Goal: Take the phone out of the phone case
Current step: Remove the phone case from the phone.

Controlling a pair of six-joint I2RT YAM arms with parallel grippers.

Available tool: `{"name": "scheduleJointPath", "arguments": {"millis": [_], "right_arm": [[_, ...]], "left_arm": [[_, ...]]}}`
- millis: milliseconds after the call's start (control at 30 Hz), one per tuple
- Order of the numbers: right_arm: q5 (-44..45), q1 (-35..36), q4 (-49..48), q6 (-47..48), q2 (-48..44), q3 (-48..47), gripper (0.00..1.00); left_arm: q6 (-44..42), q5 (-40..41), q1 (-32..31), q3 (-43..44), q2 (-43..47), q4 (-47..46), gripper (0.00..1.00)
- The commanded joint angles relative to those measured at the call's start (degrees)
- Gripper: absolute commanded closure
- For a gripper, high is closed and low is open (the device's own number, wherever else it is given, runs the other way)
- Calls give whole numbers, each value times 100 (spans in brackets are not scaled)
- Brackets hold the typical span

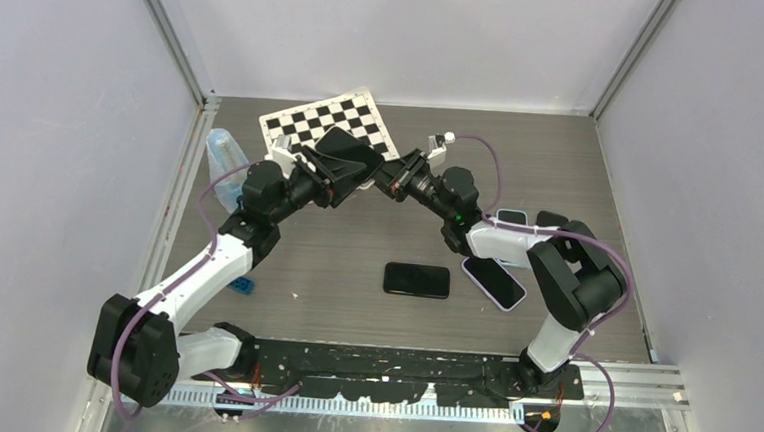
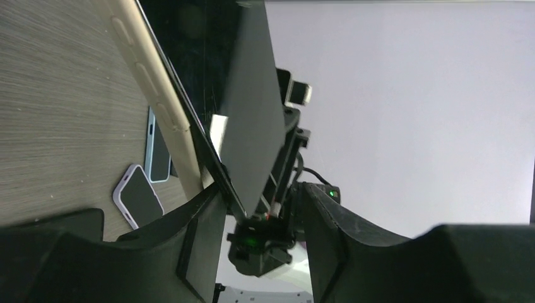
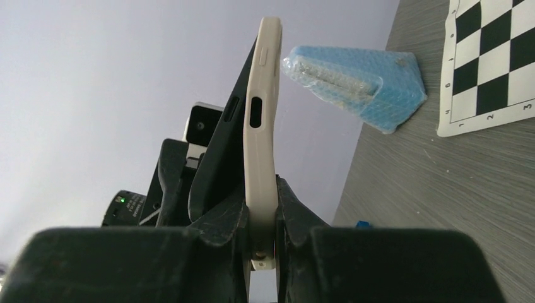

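Because the table beside the checkerboard lies bare, I will move my right gripper outward and to the right in the top view, then down to release the case.
A black phone (image 1: 347, 154) and its beige case (image 3: 262, 126) are held in the air in front of the checkerboard. My right gripper (image 3: 260, 208) is shut on the case's lower edge; it also shows in the top view (image 1: 392, 180). In the right wrist view the phone (image 3: 221, 158) leans out of the case at its lower end. In the left wrist view the phone (image 2: 249, 126) splits from the case (image 2: 158, 95) in a wedge. My left gripper (image 2: 255, 202) has its jaws apart, and the phone's corner sits against the left finger (image 2: 202, 233). It also shows in the top view (image 1: 322, 177).
A bare black phone (image 1: 417, 279) and a lilac-cased phone (image 1: 494, 282) lie mid-table, and two more phones (image 1: 513, 217) lie by the right arm. The checkerboard (image 1: 294, 122) lies at the back. A blue bubble-wrap bag (image 1: 223, 156) lies at the left and a small blue piece (image 1: 242, 286) lies nearer.
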State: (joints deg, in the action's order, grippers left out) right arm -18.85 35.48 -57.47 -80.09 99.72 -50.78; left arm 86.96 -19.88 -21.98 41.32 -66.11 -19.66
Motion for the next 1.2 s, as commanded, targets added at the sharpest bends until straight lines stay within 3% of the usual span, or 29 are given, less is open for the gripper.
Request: {"name": "scheduleJointPath", "arguments": {"millis": [0,100,200,267,400,433,767,967,1067,1167], "right_arm": [[-163,513,286,1036,-869,-194,99],[-209,536,219,1170,-915,-182,99],[-227,553,252,1255,-945,-152,99],[-212,556,245,1260,-960,-103,99],[-138,511,331,1289,-1020,-44,99],[-120,490,350,1296,-1050,-27,99],[1,-282,631,1543,-1353,268,99],[351,-736,1272,2177,-1640,253,99],[670,-1082,1793,2201,-1856,115,99],[1008,-1276,2417,2391,-2034,-65,99]], "left_arm": [[-171,383,-8,-98,-45,-643,51],[-79,358,-8,-191,-88,-854,51],[4,383,-8,-300,-91,-987,59],[5,409,-8,-340,-67,-1030,67],[-58,473,-8,-377,46,-961,97],[-66,488,-8,-390,90,-914,100],[-8,-353,150,-323,307,-1073,100],[-181,-1849,141,172,118,-1222,100],[-720,-2619,141,440,-59,-683,100],[-939,-2771,137,396,-149,-650,100]]}}
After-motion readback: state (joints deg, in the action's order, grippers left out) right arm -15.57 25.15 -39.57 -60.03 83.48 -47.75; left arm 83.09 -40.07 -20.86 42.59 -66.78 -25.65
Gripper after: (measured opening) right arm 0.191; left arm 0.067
